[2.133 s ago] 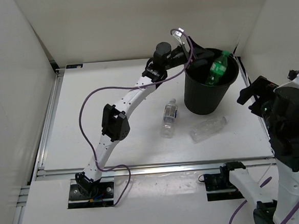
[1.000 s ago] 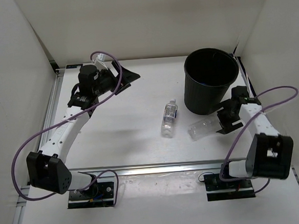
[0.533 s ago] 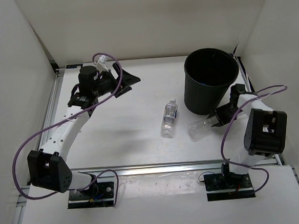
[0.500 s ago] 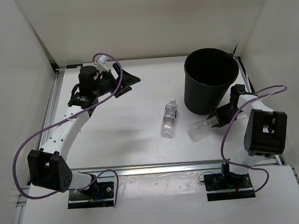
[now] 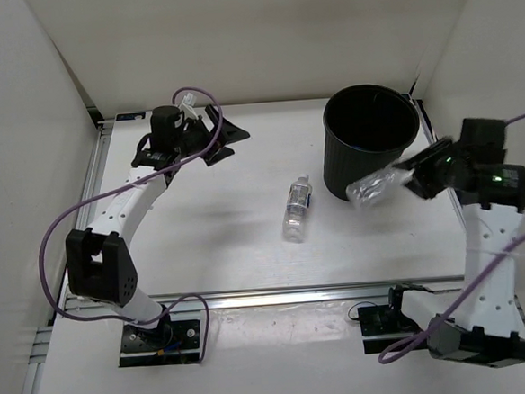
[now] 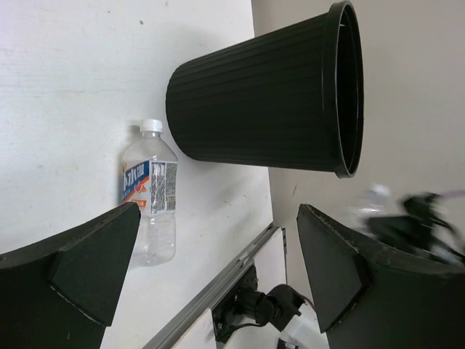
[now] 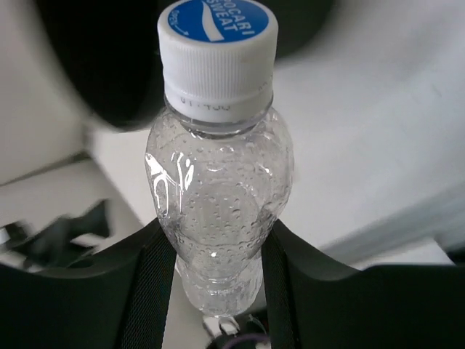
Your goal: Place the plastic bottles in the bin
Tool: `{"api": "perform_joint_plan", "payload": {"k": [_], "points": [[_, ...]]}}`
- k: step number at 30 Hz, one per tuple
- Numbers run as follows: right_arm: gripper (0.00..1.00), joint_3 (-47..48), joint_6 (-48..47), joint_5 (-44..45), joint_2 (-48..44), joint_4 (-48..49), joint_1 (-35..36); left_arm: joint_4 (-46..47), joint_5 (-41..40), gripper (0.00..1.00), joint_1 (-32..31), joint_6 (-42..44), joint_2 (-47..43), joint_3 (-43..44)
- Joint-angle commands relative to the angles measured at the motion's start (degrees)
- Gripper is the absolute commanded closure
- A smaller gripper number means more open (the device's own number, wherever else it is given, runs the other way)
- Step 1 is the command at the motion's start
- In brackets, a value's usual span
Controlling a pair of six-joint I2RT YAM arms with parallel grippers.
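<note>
My left gripper next moves down and to the right in the top view onto the labelled bottle's middle [image 5: 299,197], which lies below it, clear of the bin [image 5: 371,144].
A clear unlabelled plastic bottle [image 5: 373,188] with a white and blue cap [image 7: 216,42] hangs in the air just in front of the bin, cap pointing right. My right gripper [image 5: 405,176] is shut on its body [image 7: 218,189], one pad [image 7: 151,283] on each side. The black round bin [image 5: 371,144] stands at the back right; its inside looks dark. A second clear bottle with a blue label [image 5: 297,208] lies on the table left of the bin, also seen in the left wrist view [image 6: 150,190]. My left gripper [image 5: 225,142] is open and empty at the back left.
White walls enclose the table on the left, back and right. A metal rail [image 5: 269,296] runs along the near edge. The bin [image 6: 276,94] stands close to the right wall. Purple cables loop off both arms.
My right gripper, shut on the unlabelled bottle, has lifted it off the table to beside the bin's front. The left arm moved well leftward along the back.
</note>
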Motion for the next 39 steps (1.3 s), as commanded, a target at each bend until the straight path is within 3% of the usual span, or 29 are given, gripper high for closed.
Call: {"api": "perform_joint_plan", "payload": {"k": [1,4,9,10,13,14,16,17,22,31,39], "points": [[0.96,19.4,-2.9,4.7,1.4,-4.8,-0.2,0.3,0.6,0.00,-0.3,2.4,-0.2,4.1],[0.95,32.6,-6.5,9.1,8.7,0.1,-0.2,0.3,1.2,0.00,-2.1,2.4,2.3,5.5],[0.90,43.1,-11.1,14.1,21.4,12.0,-0.2,0.3,3.8,0.00,-7.8,9.9,6.3,9.6],[0.70,43.7,-12.5,15.3,23.0,13.7,0.9,0.3,4.7,0.00,-9.2,10.5,7.7,10.5],[0.31,47.2,-19.2,11.0,29.9,17.0,1.5,0.3,4.1,0.00,-12.1,11.5,10.2,11.0],[0.01,50.2,-20.1,9.5,34.2,15.6,1.5,0.3,4.1,0.00,-12.9,12.3,10.9,11.8],[0.01,58.7,-20.1,8.0,37.3,8.4,2.1,0.3,4.9,0.00,-14.6,14.3,12.2,12.3],[0.01,58.3,-20.1,8.0,36.3,8.4,2.1,0.3,4.9,0.00,-15.1,15.1,12.2,12.3],[0.01,37.6,-20.1,7.4,19.7,17.1,2.6,-0.3,3.3,0.00,-17.1,17.4,13.3,8.1],[0.01,27.3,-18.5,4.0,9.1,15.0,2.6,-5.1,-1.9,0.00,-18.7,22.2,21.4,8.5],[0.01,26.7,-19.8,4.0,6.2,12.8,2.6,-6.8,-3.2,0.00,-19.4,24.7,28.3,12.7]]}}
